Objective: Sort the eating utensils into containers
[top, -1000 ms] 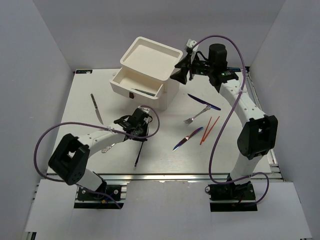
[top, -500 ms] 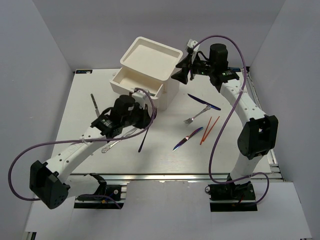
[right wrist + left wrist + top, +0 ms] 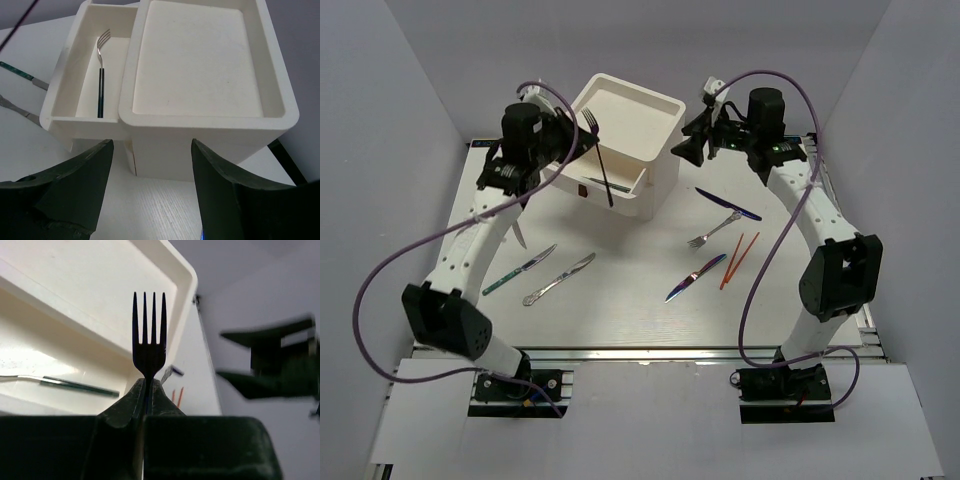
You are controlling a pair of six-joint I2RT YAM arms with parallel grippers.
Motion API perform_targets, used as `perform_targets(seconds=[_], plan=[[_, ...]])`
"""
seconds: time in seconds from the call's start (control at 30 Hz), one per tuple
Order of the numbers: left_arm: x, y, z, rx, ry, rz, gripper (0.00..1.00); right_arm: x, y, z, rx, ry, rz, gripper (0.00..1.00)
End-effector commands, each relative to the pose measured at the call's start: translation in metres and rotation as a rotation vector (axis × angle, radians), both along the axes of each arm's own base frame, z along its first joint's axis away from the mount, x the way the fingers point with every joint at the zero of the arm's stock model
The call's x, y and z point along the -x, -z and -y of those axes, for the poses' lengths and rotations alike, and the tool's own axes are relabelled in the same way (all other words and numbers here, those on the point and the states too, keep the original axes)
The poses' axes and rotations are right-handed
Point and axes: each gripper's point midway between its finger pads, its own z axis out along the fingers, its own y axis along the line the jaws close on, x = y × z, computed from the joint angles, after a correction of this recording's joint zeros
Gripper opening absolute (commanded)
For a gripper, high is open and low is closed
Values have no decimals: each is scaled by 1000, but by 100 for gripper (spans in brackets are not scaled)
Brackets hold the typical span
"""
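I need to turn my left gripper so the dark purple fork lines up lengthwise and then lower it beside the teal-handled fork, because the purple fork's handle sticks out past the front of the drawer.
My left gripper [image 3: 570, 135] is shut on a dark purple fork [image 3: 602, 170], tines up, held above the pulled-out drawer [image 3: 565, 160] of the white drawer unit [image 3: 660, 185]. In the left wrist view the fork [image 3: 148, 335] rises from my shut gripper [image 3: 146, 390]. A teal-handled fork [image 3: 101, 85] lies in that drawer and also shows in the left wrist view [image 3: 65, 384]. My right gripper [image 3: 685, 148] is open and empty beside the unit's right side; the right wrist view shows it [image 3: 152, 200] facing the unit [image 3: 210, 65].
On the table lie a teal-handled knife [image 3: 520, 270], a silver utensil [image 3: 560, 278], a purple knife [image 3: 728, 204], a silver fork [image 3: 712, 232], two orange chopsticks [image 3: 740, 258] and a purple-blue utensil [image 3: 696, 277]. The unit's top is a shallow tray [image 3: 665, 105].
My left arm has lifted the dark fork from the table's middle and swung back and left over the open drawer. The right arm has barely moved.
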Motion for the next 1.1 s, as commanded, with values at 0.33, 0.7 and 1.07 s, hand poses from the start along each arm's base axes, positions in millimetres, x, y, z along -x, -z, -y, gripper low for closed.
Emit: perform_targets(seconds=[0.33,0.7,1.07], plan=[[-76,5,-47,285,-508,-185,0,9,-14,17,-18,29,43,70],[-71,54,-51,237,-539,-261,4,8,-4,22,-11,32,21,70],[-73,59,-48,237,-525,-264,46,17,15,23,38,-11,6,72]])
